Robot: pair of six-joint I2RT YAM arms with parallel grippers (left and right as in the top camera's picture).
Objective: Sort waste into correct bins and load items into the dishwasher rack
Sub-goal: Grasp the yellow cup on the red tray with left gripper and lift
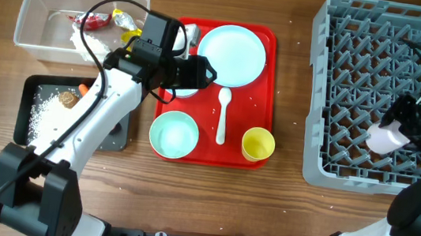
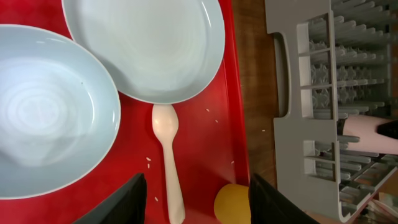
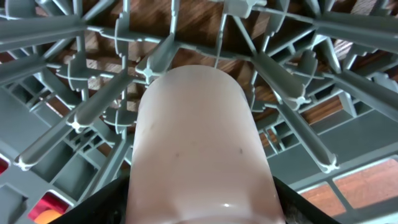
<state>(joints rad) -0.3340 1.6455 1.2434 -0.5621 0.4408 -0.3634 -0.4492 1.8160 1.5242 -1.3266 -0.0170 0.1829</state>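
Note:
The yellow cup (image 2: 231, 202) stands below and back. So next, my left gripper brings the open fingers back down onto the yellow cup's rim by the spoon, the cup's nearest side.
My right gripper (image 1: 400, 132) is shut on the small pink cup (image 1: 387, 140) and holds it over the front part of the grey dishwasher rack (image 1: 362, 40). In the right wrist view the cup (image 3: 199, 137) fills the space between the fingers (image 3: 199, 214), above the rack's pegs (image 3: 93, 93). My left gripper (image 1: 200, 73) is open and empty above the red tray (image 1: 267, 77). Its fingers (image 2: 199, 205) straddle the white spoon (image 2: 168, 155), beside the yellow cup (image 2: 231, 202). The pale blue plate (image 1: 232, 54), a bowl (image 1: 174, 134) and a second bowl (image 2: 43, 112) stand on the tray.
The clear tub (image 1: 32, 10) at the back left holds red and yellow wrappers (image 1: 98, 19) and white tissue. The black bin (image 1: 35, 86) holds white grains (image 1: 48, 115), a brown lump (image 1: 69, 99) and a carrot (image 1: 83, 88). A few grains lie on the tray.

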